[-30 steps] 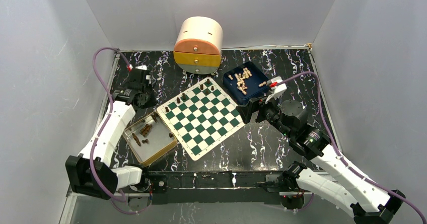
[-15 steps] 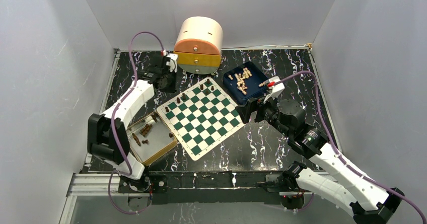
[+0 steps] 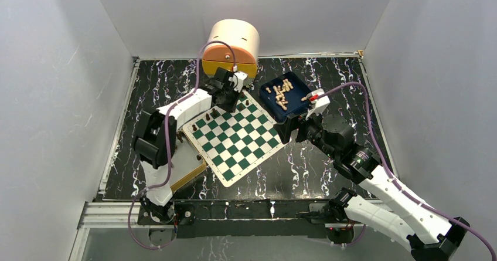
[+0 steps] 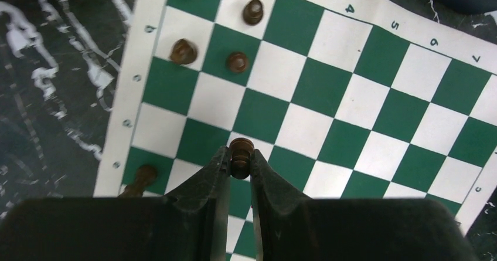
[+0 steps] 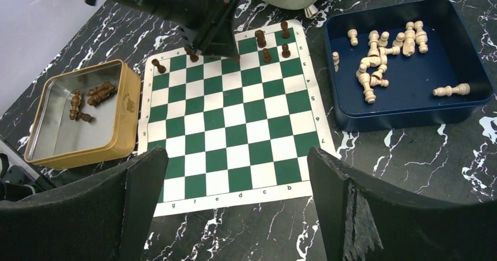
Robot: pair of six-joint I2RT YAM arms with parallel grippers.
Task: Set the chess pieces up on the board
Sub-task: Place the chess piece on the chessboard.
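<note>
The left gripper moves down and toward the standing dark pieces next. It releases its piece on the white square (image 4: 217, 102), since that empty spot continues their inner row.
The green and white board (image 3: 240, 146) lies tilted in the middle of the table. My left gripper (image 4: 239, 157) hangs over its far left corner, shut on a dark brown chess piece (image 4: 241, 149) held upright just above a square. Several dark pieces (image 4: 237, 62) stand on the squares beyond it, and one (image 4: 140, 178) is at the board's edge. In the right wrist view the left gripper (image 5: 225, 44) points down near those pieces (image 5: 266, 55). My right gripper (image 5: 237, 161) stands wide open over the board's near right edge with nothing between its fingers.
A tan-rimmed tin (image 5: 126, 111) left of the board holds several dark pieces (image 5: 99, 91). A blue tray (image 5: 404, 120) to the right holds several pale pieces (image 5: 375, 61). A round box with drawers (image 3: 231, 41) stands behind the board, close to the left arm.
The left arm has swung from the table's left side across to the board's far corner, still shut on the dark piece. The right arm has barely moved.
</note>
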